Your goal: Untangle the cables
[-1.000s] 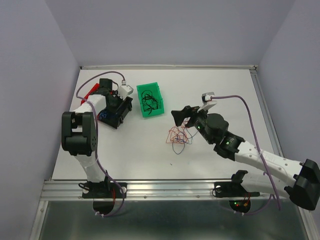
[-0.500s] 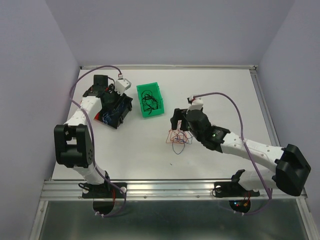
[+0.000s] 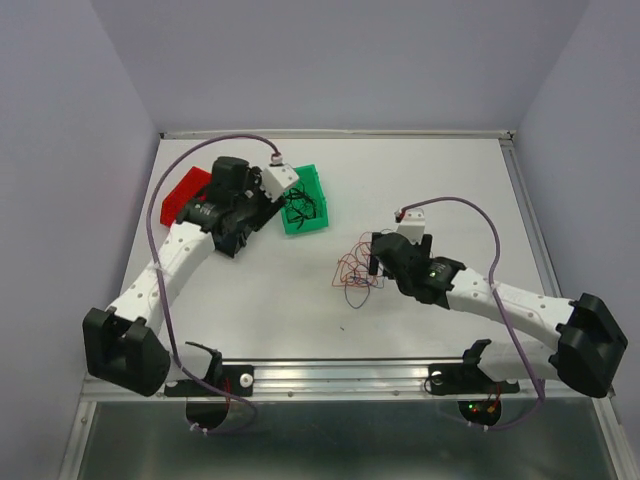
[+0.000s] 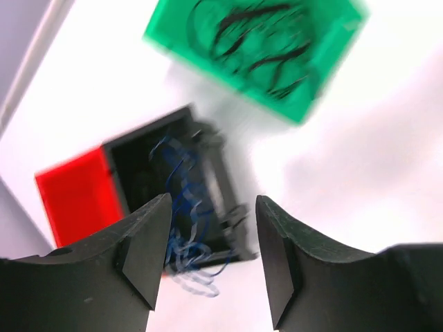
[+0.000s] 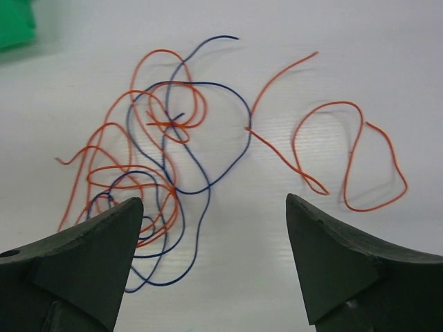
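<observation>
To get the red loop, my right gripper needs to lower and shift onto its near bend (image 5: pixel 349 207) first.
A tangle of thin red and blue cables (image 3: pixel 355 270) lies mid-table; in the right wrist view the knotted clump (image 5: pixel 149 173) sits left, with a separate red loop (image 5: pixel 353 159) to the right. My right gripper (image 3: pixel 374 262) hovers at the tangle's right edge, open (image 5: pixel 213 207), nothing between its fingers. Over the black bin (image 3: pixel 232 232) my left gripper (image 3: pixel 240 212) is open (image 4: pixel 211 259) and empty. Blue cables (image 4: pixel 181 207) fill that bin and spill over its rim. Black cables (image 4: pixel 252 38) lie in the green bin (image 3: pixel 305 200).
A red bin (image 3: pixel 185 195) stands left of the black bin (image 4: pixel 208 180), also showing in the left wrist view (image 4: pixel 73 200). White walls close in on the table at left, back and right. A metal rail (image 3: pixel 330 375) runs along the near edge.
My left gripper has opened and its arm has swung right, uncovering the red bin. My right gripper has turned and dropped down beside the tangle, staying open.
</observation>
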{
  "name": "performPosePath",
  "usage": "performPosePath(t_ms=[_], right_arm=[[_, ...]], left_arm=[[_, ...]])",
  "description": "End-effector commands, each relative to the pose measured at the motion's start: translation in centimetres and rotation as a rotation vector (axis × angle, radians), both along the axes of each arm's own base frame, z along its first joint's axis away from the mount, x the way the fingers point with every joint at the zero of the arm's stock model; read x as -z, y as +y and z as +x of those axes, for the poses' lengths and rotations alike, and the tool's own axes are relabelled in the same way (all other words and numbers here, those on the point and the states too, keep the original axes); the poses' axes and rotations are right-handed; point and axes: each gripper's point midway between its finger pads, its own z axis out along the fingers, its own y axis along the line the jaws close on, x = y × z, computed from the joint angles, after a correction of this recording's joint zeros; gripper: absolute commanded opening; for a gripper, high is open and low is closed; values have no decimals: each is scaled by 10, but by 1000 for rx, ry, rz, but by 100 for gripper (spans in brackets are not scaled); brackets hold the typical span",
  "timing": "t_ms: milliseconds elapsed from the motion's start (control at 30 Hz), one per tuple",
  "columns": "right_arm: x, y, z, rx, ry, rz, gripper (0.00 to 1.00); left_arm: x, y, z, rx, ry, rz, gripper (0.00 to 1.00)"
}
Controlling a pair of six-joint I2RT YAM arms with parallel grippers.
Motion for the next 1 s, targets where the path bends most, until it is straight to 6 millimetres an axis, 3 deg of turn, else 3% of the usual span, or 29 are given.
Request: performPosePath(t_ms=[0, 67, 100, 133, 233, 300, 467, 500, 533, 667, 733, 900, 967], right_arm=[[-1, -55, 9, 232, -17, -149, 89], [8, -74, 13, 272, 31, -155, 88], [12, -82, 15, 288, 42, -173, 88], [21, -90, 16, 305, 72, -185, 88], [27, -99, 21, 344, 82, -224, 88], [30, -103, 29, 370, 99, -235, 79], [52, -95, 42, 340, 184, -264, 54], [54, -92, 43, 329, 194, -265, 31], [53, -90, 43, 322, 192, -253, 22], [27, -79, 46, 262, 126, -154, 23], [16, -74, 44, 235, 104, -106, 1], [11, -60, 42, 179, 102, -29, 1], [-4, -54, 48, 166, 66, 8, 0]], left_arm=[[-26, -75, -39, 109, -62, -128, 63], [-34, -113, -55, 190, -65, -207, 63], [-31, -114, -55, 183, -52, -212, 63], [-38, -132, -60, 229, -72, -244, 63], [-41, -159, -62, 299, -91, -292, 63], [-41, -166, -63, 339, -107, -305, 62], [-24, -160, -74, 359, -139, -328, 62], [-29, -158, -75, 356, -164, -339, 62], [-24, -155, -76, 348, -167, -335, 62], [-23, -152, -79, 346, -179, -340, 62], [-20, -152, -78, 345, -177, -337, 62], [-12, -154, -76, 343, -158, -328, 62], [-13, -155, -77, 349, -161, -331, 62]])
